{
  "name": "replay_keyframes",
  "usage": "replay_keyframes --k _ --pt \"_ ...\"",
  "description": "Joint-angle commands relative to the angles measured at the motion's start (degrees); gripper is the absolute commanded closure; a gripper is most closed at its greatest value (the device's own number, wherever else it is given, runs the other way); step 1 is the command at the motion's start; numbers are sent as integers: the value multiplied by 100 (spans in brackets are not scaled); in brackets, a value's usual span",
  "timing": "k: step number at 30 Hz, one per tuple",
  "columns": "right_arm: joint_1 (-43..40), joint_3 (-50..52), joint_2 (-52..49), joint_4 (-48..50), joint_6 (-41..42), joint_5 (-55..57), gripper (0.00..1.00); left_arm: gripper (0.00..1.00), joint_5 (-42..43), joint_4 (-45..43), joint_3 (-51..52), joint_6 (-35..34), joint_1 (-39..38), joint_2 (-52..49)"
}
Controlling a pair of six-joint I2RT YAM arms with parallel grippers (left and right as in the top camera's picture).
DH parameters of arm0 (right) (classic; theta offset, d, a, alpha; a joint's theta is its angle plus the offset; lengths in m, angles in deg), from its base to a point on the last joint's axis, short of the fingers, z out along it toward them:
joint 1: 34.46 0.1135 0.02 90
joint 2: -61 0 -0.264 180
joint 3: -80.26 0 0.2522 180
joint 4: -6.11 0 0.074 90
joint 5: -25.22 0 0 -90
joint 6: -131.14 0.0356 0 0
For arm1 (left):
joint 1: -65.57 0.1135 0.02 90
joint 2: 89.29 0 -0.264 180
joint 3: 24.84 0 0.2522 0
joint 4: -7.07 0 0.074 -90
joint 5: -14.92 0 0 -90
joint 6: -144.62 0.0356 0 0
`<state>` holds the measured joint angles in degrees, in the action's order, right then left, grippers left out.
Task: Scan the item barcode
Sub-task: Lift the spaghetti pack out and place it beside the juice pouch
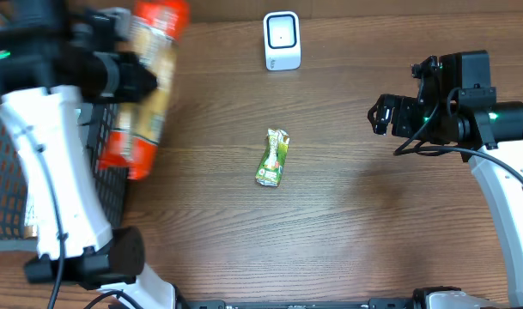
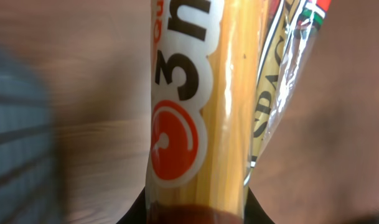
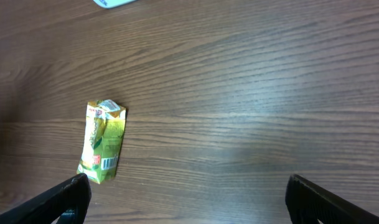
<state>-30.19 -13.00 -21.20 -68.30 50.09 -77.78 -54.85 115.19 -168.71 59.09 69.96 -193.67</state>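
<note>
The tabletop beside the green packet is bare, so the left gripper needs to carry the spaghetti pack [image 2: 201,106] down and away from the basket and release it there.
A long clear pack of spaghetti [image 1: 147,90] with orange ends hangs lifted over the table's left side, and my left gripper [image 1: 132,75] is shut on its middle. Up close, the spaghetti pack [image 2: 201,106] fills the left wrist view, pinched between the dark fingers of the left gripper [image 2: 195,214] at the bottom edge. No barcode shows on it. The white scanner [image 1: 282,40] stands at the back centre. My right gripper [image 1: 381,115] hovers open at the right, and nothing lies between the fingers of the right gripper [image 3: 189,196].
A small green packet [image 1: 274,158] lies in the middle of the table; the right wrist view shows a barcode on this green packet [image 3: 102,140]. A black wire basket [image 1: 3,172] sits at the left edge, under the left arm.
</note>
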Motion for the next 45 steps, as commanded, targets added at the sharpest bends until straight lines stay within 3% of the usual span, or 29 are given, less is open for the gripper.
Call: replay_keyframes --k 1,7,18,19,21,22,24,30,36,37,40,42,45 --pt "50 -111 9 28 -44 -17 0 96 2 -407 1010 -380 -737 57" --pt "50 -111 9 7 -44 -17 0 96 -1305 -1738 3034 -1794 -1556 57" --pt "50 -111 9 35 -44 -20 0 96 -1340 -5462 5689 -3329 -2411 57" --pt "50 -111 9 26 -44 -17 0 93 -1338 -5713 5829 -3403 -2444 57" --pt "50 -111 9 7 -44 -17 0 62 -1320 -6019 6022 -3456 -2474 57" --pt "50 -111 9 2 -44 -17 0 50 -1320 -6033 6048 -3449 -2470 57" --pt "50 -111 9 7 -44 -17 0 43 -1320 -6013 6028 -3294 -2448 66" --pt "50 -111 9 2 -44 -17 0 44 -1338 -5252 5180 -2857 -2184 284" --pt "50 -111 9 2 -44 -17 0 42 -1349 -3945 3176 -2155 -1788 706" --pt "50 -111 9 4 -44 -17 0 39 -1381 -3753 2841 -2055 -1725 767" --pt "50 -111 9 2 -44 -17 0 9 -1847 -3071 1611 -1714 -1449 1001" --pt "50 -111 9 0 -44 -20 0 0 -2354 -2667 1051 -1598 -1139 1169" --pt "50 -111 9 -17 -44 -20 0 0 -2944 -2258 929 -1311 -345 1379"
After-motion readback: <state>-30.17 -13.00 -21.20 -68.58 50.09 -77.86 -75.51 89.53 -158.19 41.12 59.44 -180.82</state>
